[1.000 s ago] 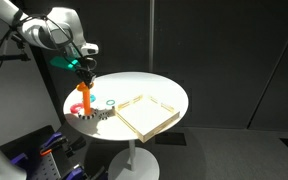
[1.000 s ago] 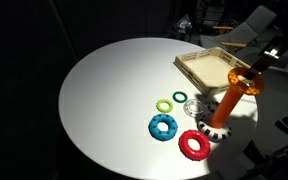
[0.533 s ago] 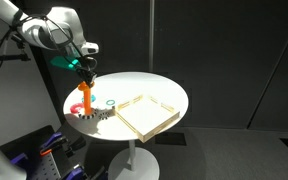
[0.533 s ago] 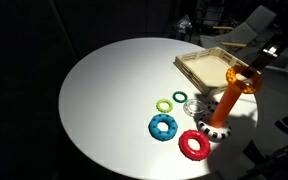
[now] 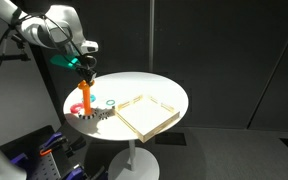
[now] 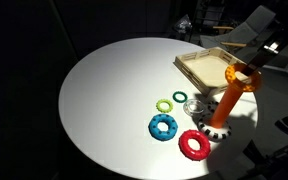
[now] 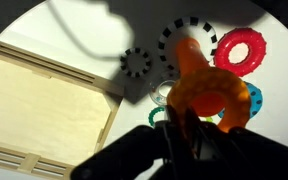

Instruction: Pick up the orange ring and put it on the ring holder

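My gripper will next move down over the peg's top (image 6: 243, 85) and let go of the orange ring, because the ring is still high at the tip of its holder (image 6: 224, 105).
My gripper (image 7: 181, 118) is shut on the orange ring (image 7: 236, 98), pinching its near rim. In an exterior view the ring (image 6: 242, 77) sits at the very top of the ring holder (image 6: 224, 105), an upright orange peg, with the gripper (image 6: 263, 55) just above it. I cannot tell whether the ring is around the peg tip. In the wrist view the peg's top (image 7: 188, 55) shows just beyond the ring. In an exterior view the gripper (image 5: 84, 68) hangs over the peg (image 5: 85, 98) at the table's left edge.
A red ring (image 6: 194, 145), a blue ring (image 6: 164, 127), a green ring (image 6: 165, 105) and a clear ring (image 6: 194, 107) lie around the peg's base. A shallow wooden tray (image 6: 206, 68) stands close behind. The round white table (image 6: 114, 90) ends near the peg.
The gripper and the orange ring have shifted very slightly at the peg's top. Nothing else has moved.
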Robot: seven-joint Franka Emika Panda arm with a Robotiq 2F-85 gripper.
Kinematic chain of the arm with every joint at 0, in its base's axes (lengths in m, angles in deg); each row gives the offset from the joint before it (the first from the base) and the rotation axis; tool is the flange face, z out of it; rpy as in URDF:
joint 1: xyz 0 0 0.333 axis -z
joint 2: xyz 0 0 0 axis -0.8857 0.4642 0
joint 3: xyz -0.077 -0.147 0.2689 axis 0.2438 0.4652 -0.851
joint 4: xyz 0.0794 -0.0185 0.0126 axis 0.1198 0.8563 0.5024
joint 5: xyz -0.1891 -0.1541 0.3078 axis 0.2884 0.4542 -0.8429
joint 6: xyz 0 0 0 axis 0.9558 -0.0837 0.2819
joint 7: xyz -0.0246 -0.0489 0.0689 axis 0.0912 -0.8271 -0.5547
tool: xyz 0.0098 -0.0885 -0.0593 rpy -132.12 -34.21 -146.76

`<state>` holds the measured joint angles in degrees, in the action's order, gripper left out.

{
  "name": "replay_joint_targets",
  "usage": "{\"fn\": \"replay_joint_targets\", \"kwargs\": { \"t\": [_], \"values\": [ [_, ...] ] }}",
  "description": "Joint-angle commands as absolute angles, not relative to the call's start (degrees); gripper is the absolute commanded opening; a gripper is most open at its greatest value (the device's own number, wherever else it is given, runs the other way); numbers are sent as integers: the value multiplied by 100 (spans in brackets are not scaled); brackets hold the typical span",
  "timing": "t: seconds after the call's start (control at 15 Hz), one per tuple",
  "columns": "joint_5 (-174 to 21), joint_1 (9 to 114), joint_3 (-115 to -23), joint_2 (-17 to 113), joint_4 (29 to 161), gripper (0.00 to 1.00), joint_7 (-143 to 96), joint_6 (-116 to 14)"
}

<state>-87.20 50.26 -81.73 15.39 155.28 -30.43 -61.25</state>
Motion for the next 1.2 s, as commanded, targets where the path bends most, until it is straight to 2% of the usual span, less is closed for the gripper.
{"fn": "replay_joint_targets", "kwargs": {
  "t": [0.0, 1.13],
  "values": [
    [-8856, 4962, -8079, 1405, 15484, 5, -3175, -5993],
    [-9548, 4799, -7914, 1533, 15450, 5, -3605, -5556]
  ]
}}
